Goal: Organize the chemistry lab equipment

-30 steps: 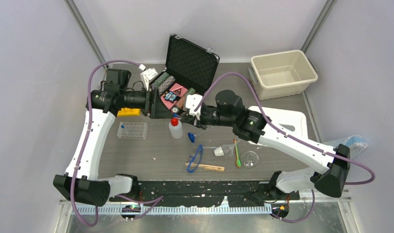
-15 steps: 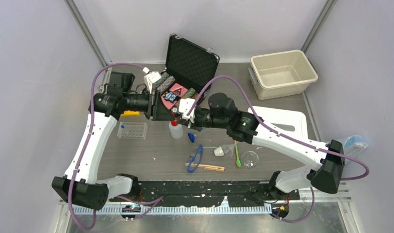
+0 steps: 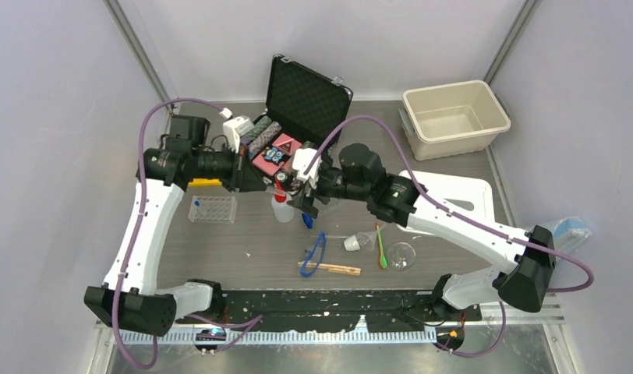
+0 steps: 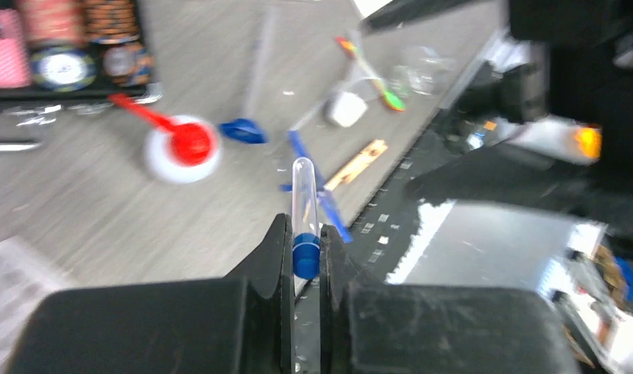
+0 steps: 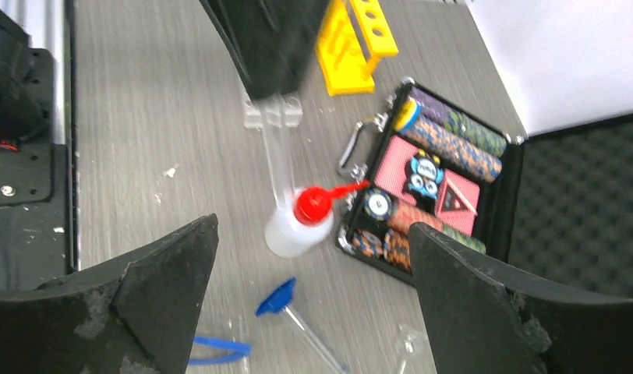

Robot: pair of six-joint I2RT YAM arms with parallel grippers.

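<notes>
The holes in the clear rack's far row are empty. I will swing my left gripper to the left in the top view, tip it downward and lower the tube into that row.
My left gripper [image 4: 305,234] is shut on the blue cap end of a clear blue-capped tube [image 4: 303,191], which sticks out ahead of the fingers. In the top view this gripper [image 3: 247,173] hovers by the black case, facing my right gripper [image 3: 298,188]. The right gripper [image 5: 313,230] is wide open above the red-capped squeeze bottle [image 5: 302,222], holding nothing; the tube [image 5: 276,152] hangs from the left gripper's fingers [image 5: 259,47]. A clear tube rack [image 3: 213,209] and a yellow tube rack [image 3: 206,182] stand at the left. Blue goggles [image 3: 315,254], wooden clamp [image 3: 329,269], green spatula [image 3: 382,251] and blue funnel [image 3: 306,220] lie nearer the front.
The open black case [image 3: 309,101] of poker chips stands at the back centre. A beige bin [image 3: 454,117] is at the back right, with a white tray [image 3: 461,195] in front of it. A small white cup [image 3: 352,243] and a glass dish [image 3: 401,254] lie near the spatula.
The left gripper has closed on the tube's capped end. The right gripper, shut before, has sprung open and let the tube go.
</notes>
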